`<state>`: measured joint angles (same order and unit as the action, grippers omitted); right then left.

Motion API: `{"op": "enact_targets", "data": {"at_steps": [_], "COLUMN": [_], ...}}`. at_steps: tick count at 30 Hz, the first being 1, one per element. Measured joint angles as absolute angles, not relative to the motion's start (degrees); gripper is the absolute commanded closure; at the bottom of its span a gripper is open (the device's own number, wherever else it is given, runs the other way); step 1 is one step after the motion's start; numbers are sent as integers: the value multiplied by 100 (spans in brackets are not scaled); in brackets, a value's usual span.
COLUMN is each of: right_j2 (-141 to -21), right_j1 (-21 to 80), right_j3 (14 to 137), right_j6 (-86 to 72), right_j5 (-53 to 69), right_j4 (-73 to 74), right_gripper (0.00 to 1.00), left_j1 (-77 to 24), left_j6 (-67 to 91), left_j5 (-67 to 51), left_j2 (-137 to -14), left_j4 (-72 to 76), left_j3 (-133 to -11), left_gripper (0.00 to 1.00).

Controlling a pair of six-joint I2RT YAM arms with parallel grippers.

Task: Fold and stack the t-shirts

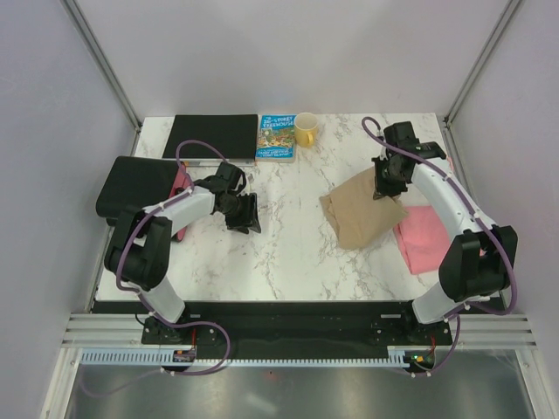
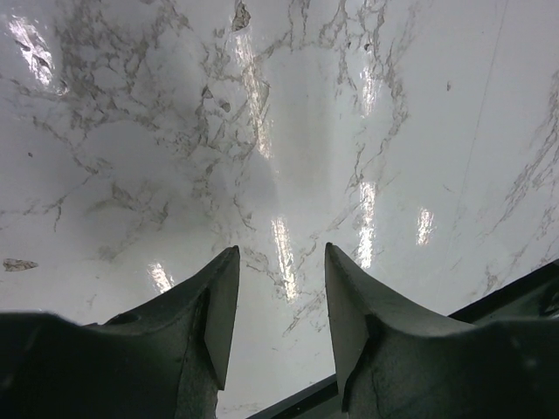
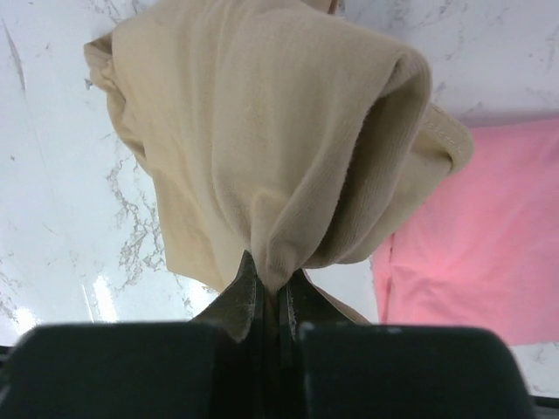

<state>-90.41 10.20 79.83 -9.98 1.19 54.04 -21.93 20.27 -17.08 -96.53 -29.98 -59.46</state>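
Observation:
The folded pink t-shirt point(image 1: 423, 237) point(image 3: 476, 240) is below my right gripper and to its right in the top view. I will carry the tan cloth over it, lower and let go.
A folded tan t-shirt point(image 1: 361, 213) hangs partly lifted at the table's right, pinched at its far edge by my right gripper point(image 1: 385, 188), which is shut on the cloth point(image 3: 262, 148). Its lower part rests on the marble. A folded pink t-shirt point(image 1: 423, 237) lies flat to the right of it, under my right arm, and shows at the right of the wrist view as pink cloth point(image 3: 476, 244). My left gripper point(image 1: 247, 213) stands open over bare marble at the table's left, nothing between its fingers point(image 2: 220, 305).
A black folder point(image 1: 212, 135), a blue book point(image 1: 276, 137) and a yellow mug point(image 1: 307, 130) line the far edge. A black box point(image 1: 135, 185) with pink parts sits at the left edge, beside my left arm. The table's front edge point(image 2: 367, 367) shows below my left gripper.

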Motion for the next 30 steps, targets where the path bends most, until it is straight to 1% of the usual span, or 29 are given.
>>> {"op": "enact_targets", "data": {"at_steps": [7,21,30], "right_j2": [-9037,-8659,-8340], "right_j1": [934,290,-148], "right_j3": [8143,8095,7723], "right_j6": [-972,-893,-801], "right_j5": [-309,-1190,-1619], "right_j4": [5815,6248,6274], "right_gripper": [100,100,100], "left_j1": [-2193,-2204,-2344], "left_j6": [2029,2029,2036], "left_j5": [-1817,-2049,-2327], "left_j2": [-9832,-10084,-10259], "left_j4": [-2987,-2950,-2908], "left_j3": [-5946,-5946,-6027], "left_gripper": [51,53,55]}}
